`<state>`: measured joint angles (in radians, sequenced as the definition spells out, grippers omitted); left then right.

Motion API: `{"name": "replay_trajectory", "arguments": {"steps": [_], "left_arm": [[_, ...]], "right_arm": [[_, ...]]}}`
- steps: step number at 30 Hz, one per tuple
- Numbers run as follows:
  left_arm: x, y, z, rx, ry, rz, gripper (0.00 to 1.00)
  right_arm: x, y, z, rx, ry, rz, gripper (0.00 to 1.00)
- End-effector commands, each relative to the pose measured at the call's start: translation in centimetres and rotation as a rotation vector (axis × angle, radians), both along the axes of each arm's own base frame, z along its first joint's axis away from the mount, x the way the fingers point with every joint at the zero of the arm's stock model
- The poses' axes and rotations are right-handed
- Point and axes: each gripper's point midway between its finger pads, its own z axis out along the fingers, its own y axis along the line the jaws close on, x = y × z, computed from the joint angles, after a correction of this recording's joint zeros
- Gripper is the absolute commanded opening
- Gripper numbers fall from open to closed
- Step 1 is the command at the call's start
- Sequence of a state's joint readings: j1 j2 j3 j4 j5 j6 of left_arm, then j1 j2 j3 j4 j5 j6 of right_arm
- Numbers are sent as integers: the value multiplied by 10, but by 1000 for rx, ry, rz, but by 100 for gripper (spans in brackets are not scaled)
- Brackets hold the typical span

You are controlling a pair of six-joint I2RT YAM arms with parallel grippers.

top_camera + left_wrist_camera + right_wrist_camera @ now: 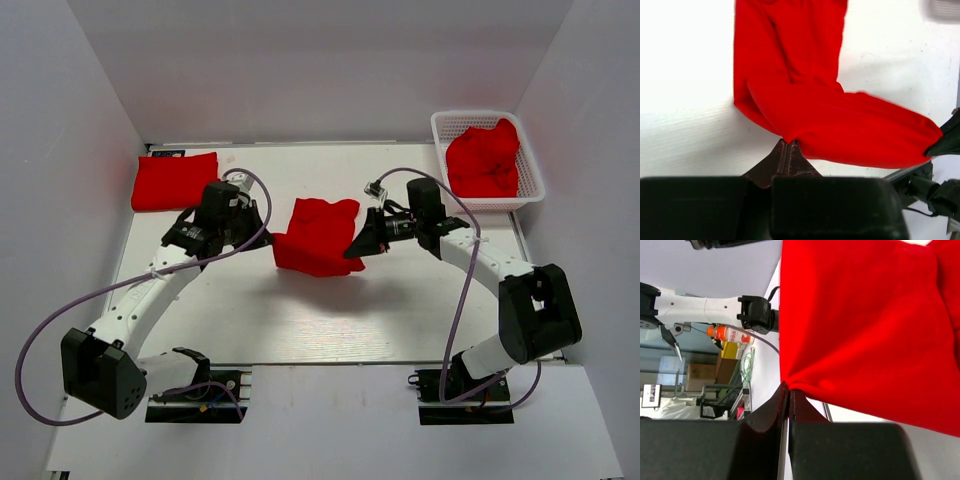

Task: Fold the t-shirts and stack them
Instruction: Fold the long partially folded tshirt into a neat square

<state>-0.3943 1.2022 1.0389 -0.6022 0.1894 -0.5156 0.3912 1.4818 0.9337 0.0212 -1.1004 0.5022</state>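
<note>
My left gripper carries the t-shirt's pinched corner outward over the far part of the red t-shirt (312,208) (780,20) next. It then lowers and releases, since that far part trails on the table outward of it.
A red t-shirt (318,236) hangs between my two grippers above the middle of the table, its far part trailing on the table. My left gripper (268,240) is shut on its left corner; the pinch shows in the left wrist view (788,142). My right gripper (352,247) is shut on its right corner, seen in the right wrist view (788,388). A folded red t-shirt (174,180) lies at the far left of the table. More crumpled red t-shirts (484,160) fill the basket.
The white mesh basket (530,168) stands at the far right corner. White walls close in the table on the left, back and right. The arm bases (195,392) sit at the near edge.
</note>
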Motion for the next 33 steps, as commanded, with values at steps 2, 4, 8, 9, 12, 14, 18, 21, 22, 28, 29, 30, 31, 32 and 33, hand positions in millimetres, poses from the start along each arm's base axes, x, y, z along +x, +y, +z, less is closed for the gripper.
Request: {"name": "replay_trajectory", "arguments": {"steps": [2,4,8,9,12,14,18,21,22,28,29,30,31,32,33], "left_arm": [[2,23,16,39,-48,133,0],[6,30,15,52,-54,160,0],[22,26,8,65,-55,174,0],[29,26,6,70,-62,183,0],[53,21,7,87,-79,191,0],[70,20,16,93,-108,202,0],[104,25,15,135,-127,243,0],[132,25,4,158,-117,248,0],[142,21,9,153,-136,235,0],[191,17,-25,161,-96,205,0],[200,16,-27,147,-108,192,0],[211,16,-39,149,-100,181,0],[217,12,-43,139,-99,171,0],[224,10,-48,120,-98,160,0],[234,4,-42,106,-121,139,0]], "right_arm": [[4,-7,-3,30,1,9,0],[12,-6,-11,7,12,-19,0],[37,-10,-11,-8,14,-91,0],[45,-9,-13,-9,17,-97,0],[66,-12,-14,-9,27,-124,0],[76,-11,-10,1,26,-131,0],[106,-11,-17,27,48,-147,0],[127,-12,-20,43,50,-167,0],[132,-12,-21,45,44,-170,0],[175,-16,-37,63,61,-196,0],[185,-16,-38,74,35,-207,0],[190,-16,-45,72,52,-217,0],[196,-19,-45,78,39,-226,0],[207,-20,-46,82,22,-236,0],[212,-20,-57,75,38,-243,0]]}}
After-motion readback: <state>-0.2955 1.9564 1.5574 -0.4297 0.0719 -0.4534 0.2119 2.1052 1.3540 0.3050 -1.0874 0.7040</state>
